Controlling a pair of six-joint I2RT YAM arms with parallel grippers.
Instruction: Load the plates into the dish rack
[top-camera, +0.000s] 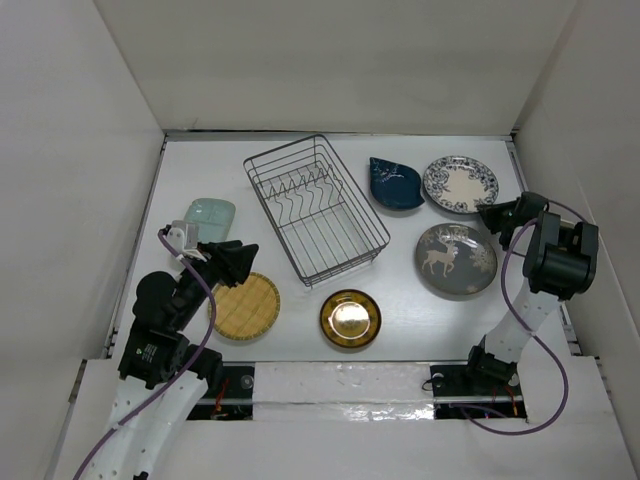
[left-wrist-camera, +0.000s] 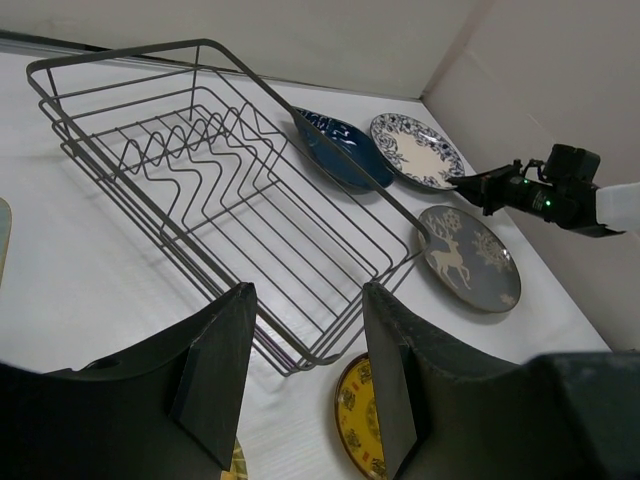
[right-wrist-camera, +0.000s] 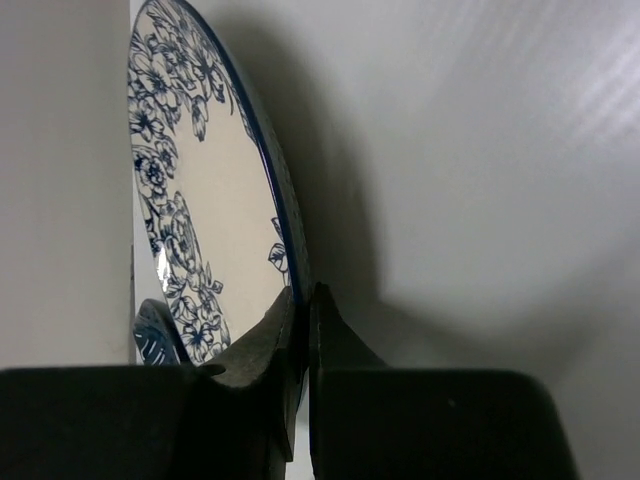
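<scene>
My right gripper is to go up past the navy leaf plate (top-camera: 395, 183), turn the floral plate upright and lower it into the rack's wavy wires. It should then let go of the plate, since the wires are empty.
The grey wire dish rack (top-camera: 315, 208) stands mid-table, with nothing in it; it also shows in the left wrist view (left-wrist-camera: 230, 190). My right gripper (top-camera: 490, 215) is shut on the near-right rim of the white plate with blue floral rim (top-camera: 458, 184), seen edge-on in the right wrist view (right-wrist-camera: 200, 220). The navy leaf plate (top-camera: 395, 183) lies beside it, the grey plate with a white deer (top-camera: 455, 259) below. The gold plate (top-camera: 350, 318), yellow woven plate (top-camera: 245, 306) and mint oblong dish (top-camera: 208, 215) lie flat. My left gripper (top-camera: 245, 258) is open and empty above the yellow plate's far edge.
White walls close in the table on the left, back and right. The right arm's elbow (top-camera: 560, 255) sits close to the right wall. The left arm's cable (top-camera: 190, 285) loops beside the mint dish.
</scene>
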